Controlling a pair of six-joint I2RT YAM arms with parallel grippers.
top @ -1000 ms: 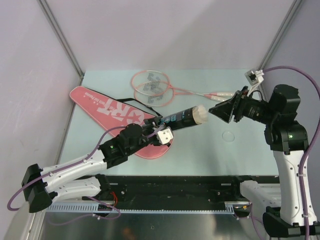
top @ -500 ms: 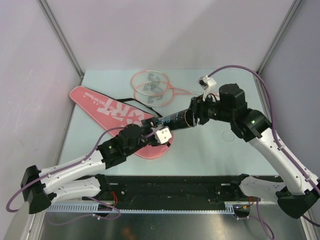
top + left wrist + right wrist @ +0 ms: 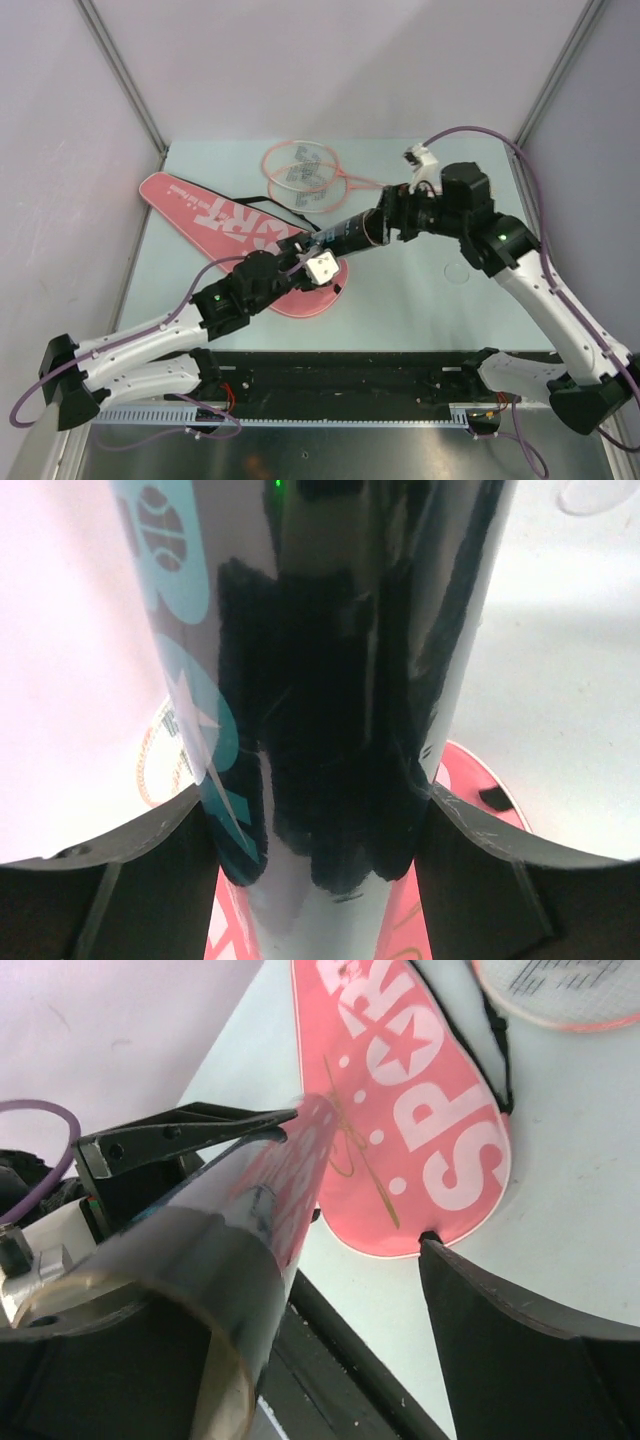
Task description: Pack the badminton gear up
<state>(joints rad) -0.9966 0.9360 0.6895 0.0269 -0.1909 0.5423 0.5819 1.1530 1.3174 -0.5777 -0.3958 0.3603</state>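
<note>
The clear lid's rim lies flat on the tabletop below my right gripper, to its right in the top view, so next I swing there and descend, fingers downward.
My left gripper (image 3: 303,263) is shut on the lower end of the dark cylindrical tube (image 3: 345,235) and holds it slanted above the table; in the left wrist view the tube (image 3: 330,680) fills the space between both fingers. My right gripper (image 3: 390,224) is at the tube's far end, jaws wide open. In the right wrist view the tube's brown-rimmed mouth (image 3: 150,1350) lies by the left jaw, well apart from the right finger (image 3: 500,1350). The pink bag (image 3: 235,228) lies flat under the tube. Two pink rackets (image 3: 310,172) lie crossed behind it. No shuttlecock shows in the open.
A small clear round lid (image 3: 457,272) lies on the table to the right of the tube. The bag's black strap (image 3: 285,205) loops beside the rackets. The cell's grey walls close in the table on the left, back and right.
My right arm has swung in from the right to the tube's far end, which showed a pale tip before. The left gripper has kept its grip and moved the tube slightly sideways.
</note>
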